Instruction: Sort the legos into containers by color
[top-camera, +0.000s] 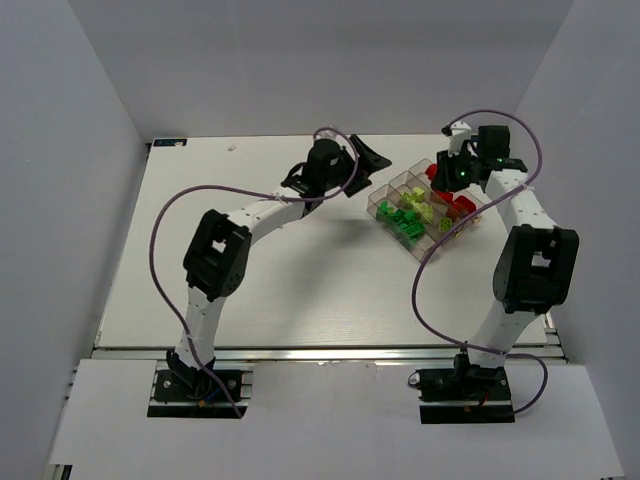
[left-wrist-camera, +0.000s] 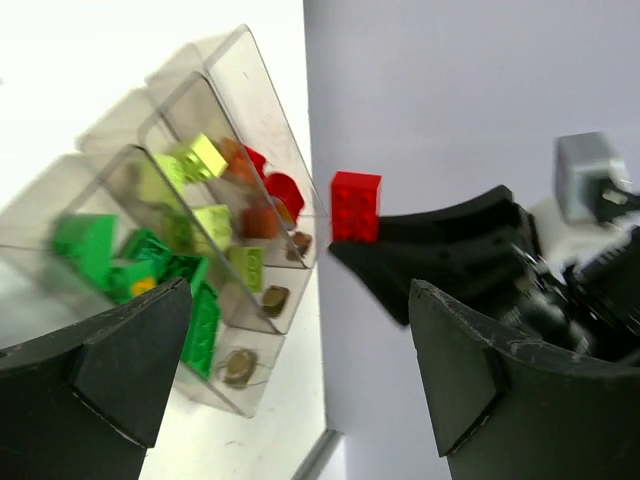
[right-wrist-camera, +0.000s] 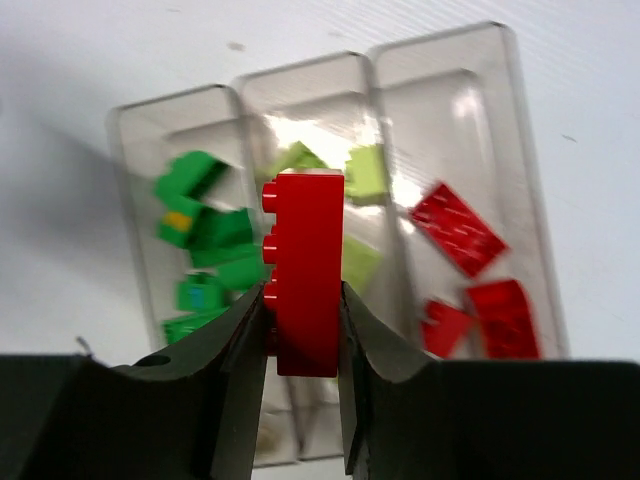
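My right gripper will next release the red lego in the tray section that already has red legos in it. The section's far end is bare, so my gripper will first come down toward that bare end (top-camera: 424, 176) (right-wrist-camera: 435, 132).
My right gripper (right-wrist-camera: 303, 330) is shut on a red lego (right-wrist-camera: 305, 260) held on edge, above the clear tray of containers (right-wrist-camera: 440, 60). Below it the left compartment holds dark green legos (right-wrist-camera: 205, 255), the middle one pale yellow-green legos (right-wrist-camera: 365, 172), and the right one red legos (right-wrist-camera: 460, 230). In the left wrist view the same red lego (left-wrist-camera: 356, 207) shows at the tips of the right arm's black fingers (left-wrist-camera: 440, 250), beside the tray (left-wrist-camera: 250, 80). My left gripper (left-wrist-camera: 300, 370) is open and empty, just left of the tray (top-camera: 388, 190) in the top view.
The tray sits at the back right of the white table (top-camera: 250, 280), close to the right wall. Purple cables (top-camera: 170, 220) loop off both arms. Grey walls enclose the table on three sides.
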